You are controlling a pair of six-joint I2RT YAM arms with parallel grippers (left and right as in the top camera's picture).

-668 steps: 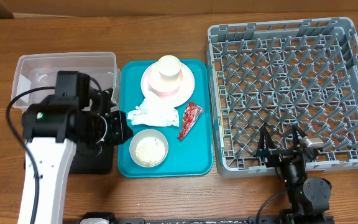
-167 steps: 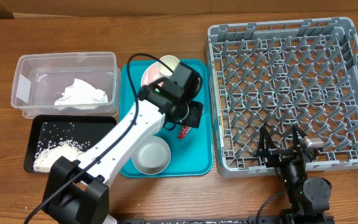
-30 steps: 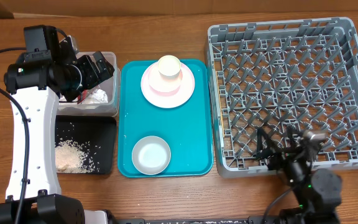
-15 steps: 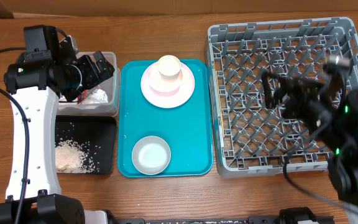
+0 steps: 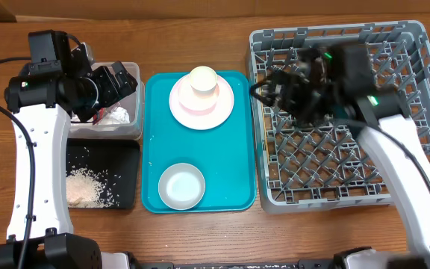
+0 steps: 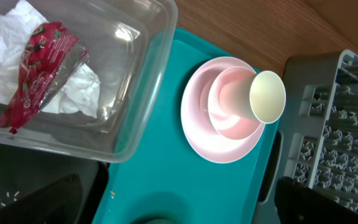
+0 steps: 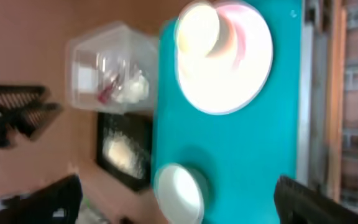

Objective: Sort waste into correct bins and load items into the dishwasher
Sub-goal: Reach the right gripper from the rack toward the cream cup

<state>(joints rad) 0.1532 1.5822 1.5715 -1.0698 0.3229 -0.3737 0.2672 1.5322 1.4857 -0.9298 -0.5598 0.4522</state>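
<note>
The cream cup is the uppermost one in the bowl, so my right gripper will move off the rack next and then go down onto the cream cup's rim [image 5: 203,79] [image 7: 197,30].
A red wrapper [image 6: 39,74] lies on a crumpled napkin [image 6: 73,93] inside the clear tub [image 6: 142,124]. My left gripper [image 5: 128,84] hangs open and empty over that tub's right end. Rice [image 5: 88,187] is heaped in the black tray [image 5: 129,149]. On the teal tray, a cream cup [image 5: 203,81] sits in a pink bowl [image 6: 232,106] on the plate [image 5: 201,112], and a whitish bowl [image 5: 181,187] sits nearer the front. My right gripper [image 5: 278,93], blurred, is open above the left part of the grey dish rack [image 5: 349,149], holding nothing.
The teal tray [image 5: 155,142] lies between the bins and the rack, almost touching both. The rack's upright pegs stand under my right arm. Bare wood shows along the table's front and back edges.
My right arm has swung up from the rack's near edge and leftward across it, toward the teal tray. The left arm has moved over to the tub.
</note>
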